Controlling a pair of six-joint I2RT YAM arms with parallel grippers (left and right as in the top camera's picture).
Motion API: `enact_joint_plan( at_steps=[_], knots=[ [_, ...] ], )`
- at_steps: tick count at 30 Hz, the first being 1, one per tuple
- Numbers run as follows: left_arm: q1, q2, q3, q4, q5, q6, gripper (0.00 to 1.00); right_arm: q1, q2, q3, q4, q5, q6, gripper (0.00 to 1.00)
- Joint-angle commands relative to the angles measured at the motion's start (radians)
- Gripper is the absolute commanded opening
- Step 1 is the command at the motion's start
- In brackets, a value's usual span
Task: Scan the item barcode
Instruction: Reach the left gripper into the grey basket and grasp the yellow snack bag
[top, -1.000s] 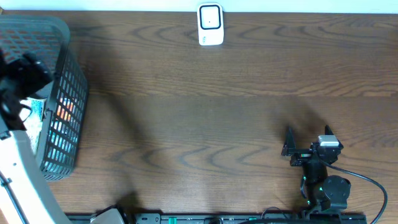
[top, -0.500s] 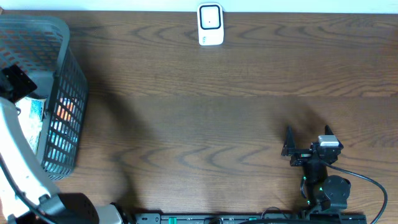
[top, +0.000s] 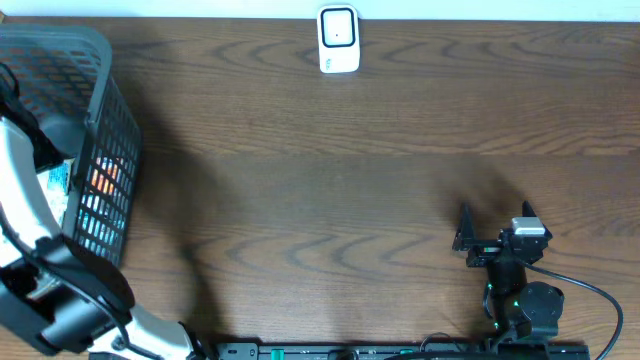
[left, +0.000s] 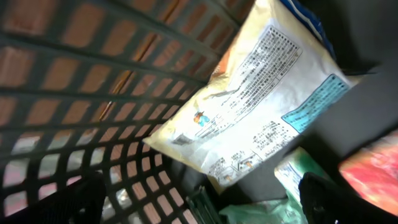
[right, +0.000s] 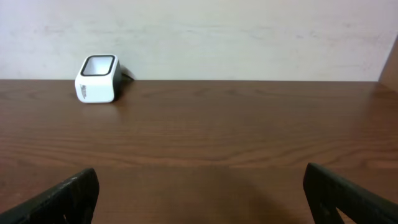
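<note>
I will next lower my left gripper onto the dense text panel across the pale yellow packet (left: 261, 93), because the packet lies uncovered beside the basket's mesh side.
A grey mesh basket (top: 105, 150) stands at the table's left edge with packets inside. The left wrist view looks down into it at a pale yellow printed packet (left: 261, 93), a green packet (left: 280, 208) and a red one (left: 373, 168). My left gripper (left: 202, 205) hangs open above them, touching none; in the overhead view the arm hides it. The white barcode scanner (top: 338, 40) sits at the far edge, middle, also seen as the scanner (right: 97, 78) from the right wrist. My right gripper (top: 496, 215) rests open and empty at the near right.
The basket wall (left: 93, 93) fills the left of the left wrist view, close to the left finger. A pale wall (right: 199, 31) rises behind the table's far edge. My left arm (top: 40, 230) arches over the basket's near side.
My left arm has swung over the basket's near-left side and its wrist has gone down inside. The right arm has not moved.
</note>
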Motion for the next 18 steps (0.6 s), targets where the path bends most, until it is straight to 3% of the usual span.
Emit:
enact_joint_plan(
  at_steps=[1,7,14,18],
  knots=[
    [0.002,0.059,-0.017,0.017,-0.036,0.065,0.98,-0.005,-0.004,-0.001,-0.004,-0.003,0.003,0.99],
    [0.004,0.142,-0.017,0.082,-0.038,0.15,0.98,-0.005,-0.004,-0.001,-0.004,-0.003,0.003,0.99],
    [0.009,0.188,-0.017,0.129,0.01,0.149,0.98,-0.005,-0.004,-0.001,-0.004,-0.003,0.003,0.99],
    [0.025,0.213,-0.017,0.145,0.069,0.148,0.9,-0.005,-0.004,-0.001,-0.004,-0.003,0.003,0.99]
  ],
)
